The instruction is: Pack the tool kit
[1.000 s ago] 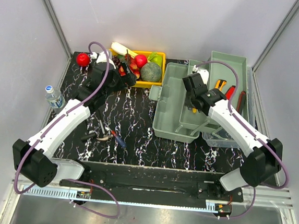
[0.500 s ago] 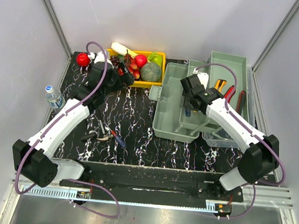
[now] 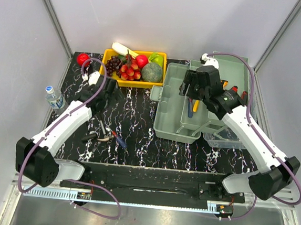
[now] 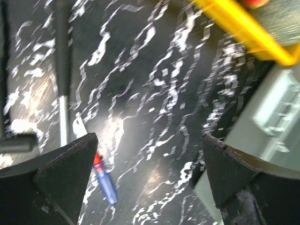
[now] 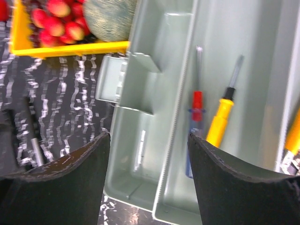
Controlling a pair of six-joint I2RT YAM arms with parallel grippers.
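Note:
My left gripper moves down and draws back next until both fingers straddle the blue-and-red screwdriver's shaft [image 3: 110, 129] [image 4: 80, 126], which lies below and back, under one finger.
The grey-green toolbox [image 3: 173, 108] stands open at the right, with its trays [image 3: 233, 67] spread behind it. My right gripper [image 3: 191, 91] hovers open and empty over the box [image 5: 140, 140]. A red-and-blue screwdriver [image 5: 196, 123] and a yellow-handled screwdriver [image 5: 220, 123] lie inside, below it. Red- and orange-handled tools [image 3: 230, 91] lie in the far tray. My left gripper [image 3: 115, 92] is open and empty over the black marbled table. A blue-and-red screwdriver [image 4: 104, 179] and a grey-handled tool [image 4: 63, 70] lie on the table by its left finger.
Loose tools [image 3: 105, 133] lie on the table at the front left. A yellow tray of fruit [image 3: 136, 64] stands at the back, with a red ball [image 3: 82, 59] to its left. A water bottle [image 3: 53, 96] stands at the left edge. White walls close in the sides.
My left gripper has drawn back from the fruit tray towards the table's middle. My right gripper has lifted and shifted back over the toolbox, and two screwdrivers now lie uncovered in the box.

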